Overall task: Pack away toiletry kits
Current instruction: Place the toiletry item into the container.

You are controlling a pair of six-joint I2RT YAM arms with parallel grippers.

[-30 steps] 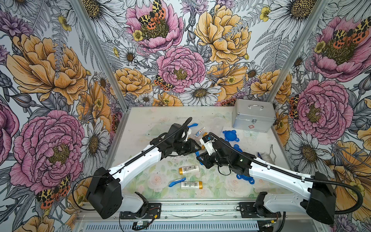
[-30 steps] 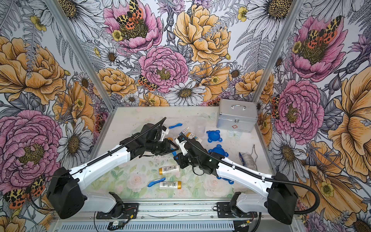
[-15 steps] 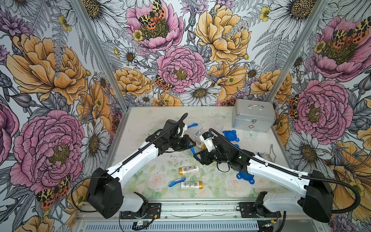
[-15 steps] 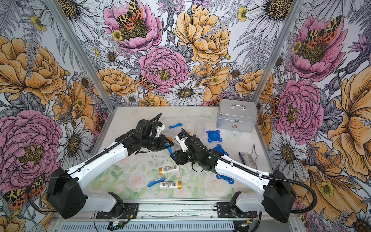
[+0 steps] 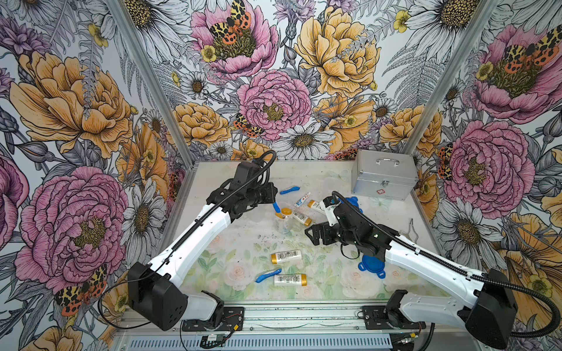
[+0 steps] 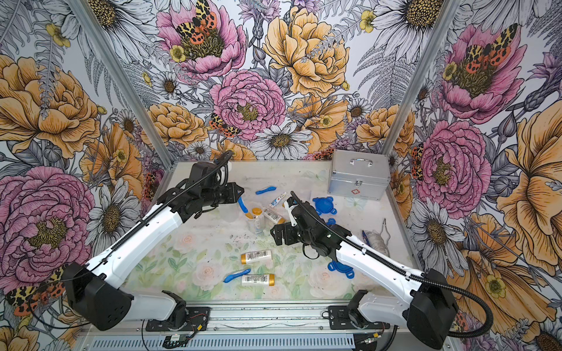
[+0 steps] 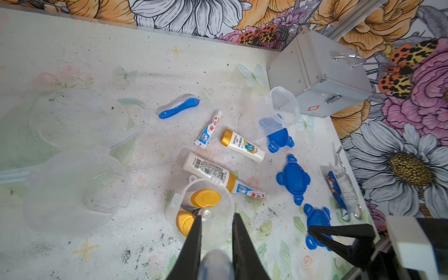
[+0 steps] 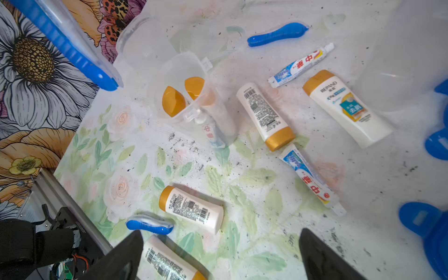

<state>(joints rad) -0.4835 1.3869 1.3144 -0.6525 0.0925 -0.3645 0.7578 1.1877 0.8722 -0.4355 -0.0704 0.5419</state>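
I will next lower the blue toothbrush in my left gripper into the cup's free side (image 5: pixel 287 217) (image 7: pixel 217 227), which is below the gripper and clear of the gold caps, and let the toothbrush go.
A clear cup (image 5: pixel 282 219) stands mid-table with two gold-capped white bottles (image 7: pixel 204 198) and a toothpaste tube upright in it. My left gripper (image 5: pixel 274 197) hangs just left of and above the cup, shut on a blue toothbrush (image 5: pixel 276 207) in its clear sleeve, which points down at the rim. In the left wrist view the jaws (image 7: pixel 217 217) frame the cup's mouth. My right gripper (image 5: pixel 313 235) is open wide and empty, low at the cup's right. Loose bottles (image 5: pixel 286 256), toothpaste tubes (image 5: pixel 302 200) and toothbrushes (image 5: pixel 268 276) lie around.
A silver case (image 5: pixel 383 179) stands shut at the back right. Blue lids (image 5: pixel 371 265) lie under and beside the right arm. Empty clear cups (image 7: pixel 77 189) stand at the left and one lies near the case (image 7: pixel 283 106). A packed bundle (image 6: pixel 377 240) lies by the right wall.
My right gripper has opened and moved slightly to the right and a little toward the back. My left arm has swung left and up, carrying the toothbrush to the cup's left side.
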